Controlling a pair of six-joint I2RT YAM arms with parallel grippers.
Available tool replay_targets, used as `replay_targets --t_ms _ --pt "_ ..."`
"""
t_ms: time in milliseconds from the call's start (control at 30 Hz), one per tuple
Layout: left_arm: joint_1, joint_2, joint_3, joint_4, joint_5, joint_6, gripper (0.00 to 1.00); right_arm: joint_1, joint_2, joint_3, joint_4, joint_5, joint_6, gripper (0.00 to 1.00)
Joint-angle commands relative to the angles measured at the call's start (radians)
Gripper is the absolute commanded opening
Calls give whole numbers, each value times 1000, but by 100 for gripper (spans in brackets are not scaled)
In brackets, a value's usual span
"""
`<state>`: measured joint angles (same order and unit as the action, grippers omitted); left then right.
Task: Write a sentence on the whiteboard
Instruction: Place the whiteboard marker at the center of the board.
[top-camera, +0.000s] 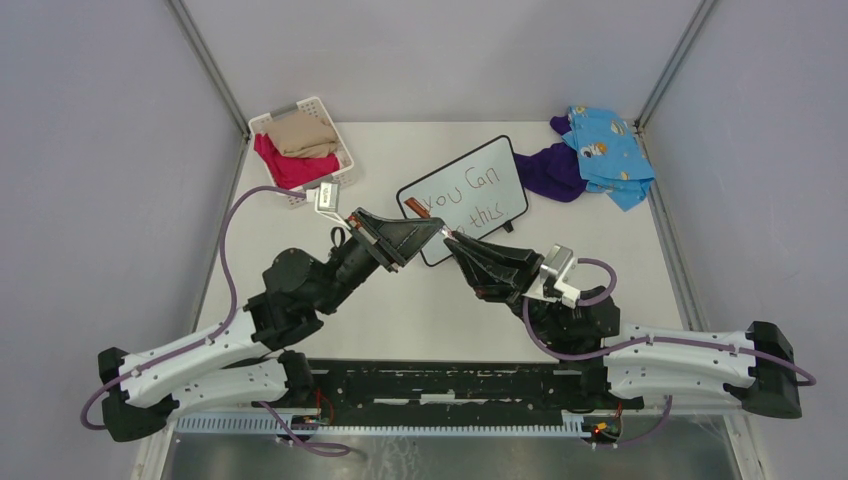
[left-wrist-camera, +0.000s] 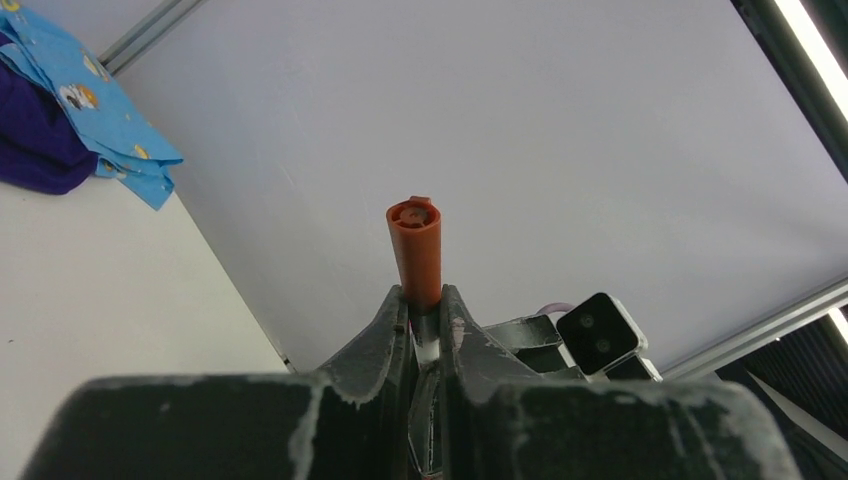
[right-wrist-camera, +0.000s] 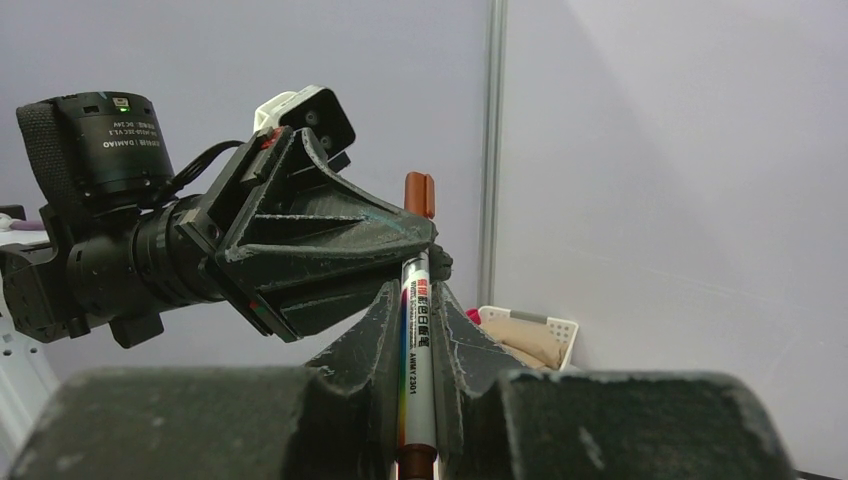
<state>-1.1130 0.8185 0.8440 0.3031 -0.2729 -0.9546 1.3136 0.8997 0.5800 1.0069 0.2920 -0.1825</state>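
I will next swing my left gripper over, tip it down and release the capped marker. Bare tabletop lies below it, to its left in the top view, beside the whiteboard.
The whiteboard (top-camera: 497, 163) lies tilted at mid-table, and the sentence (top-camera: 462, 200) on it reads "you can", then a partly hidden word, then "this", in dark marker. Both grippers meet above its near left corner. My right gripper (right-wrist-camera: 417, 300) is shut on the white barrel of a marker (right-wrist-camera: 416, 345), which points up and away. My left gripper (left-wrist-camera: 425, 300) is shut on the marker's brown cap (left-wrist-camera: 415, 245) from the opposite side. The cap's end pokes out past the fingers (top-camera: 414, 207). In the top view, the left gripper (top-camera: 437, 228) and right gripper (top-camera: 452, 240) are tip to tip.
A white basket (top-camera: 345, 152) holding beige and red cloth stands at the back left. Purple and blue patterned cloths (top-camera: 600, 152) lie at the back right beside the whiteboard. Grey walls enclose the table on three sides.
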Motion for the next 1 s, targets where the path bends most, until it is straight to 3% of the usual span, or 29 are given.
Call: replay_targets --t_ms 0,133,300,533,800,967 --pt "3 -3 9 18 -17 31 6 2 -15 7 21 23 28 6" --pt "5 -23 2 -14 -66 51 2 2 -38 -3 -13 22 32 52" --pt "11 -49 35 -108 -130 111 2 1 -88 -10 -116 26 19 80" --pt "15 6 244 -569 -323 333 2 2 -240 -52 -438 77 -7 82" --pt "73 158 434 -1097 -548 479 2 2 -340 -127 -663 347 23 81" --pt "343 244 376 -1167 -314 492 2 2 -310 -168 -669 397 24 81"
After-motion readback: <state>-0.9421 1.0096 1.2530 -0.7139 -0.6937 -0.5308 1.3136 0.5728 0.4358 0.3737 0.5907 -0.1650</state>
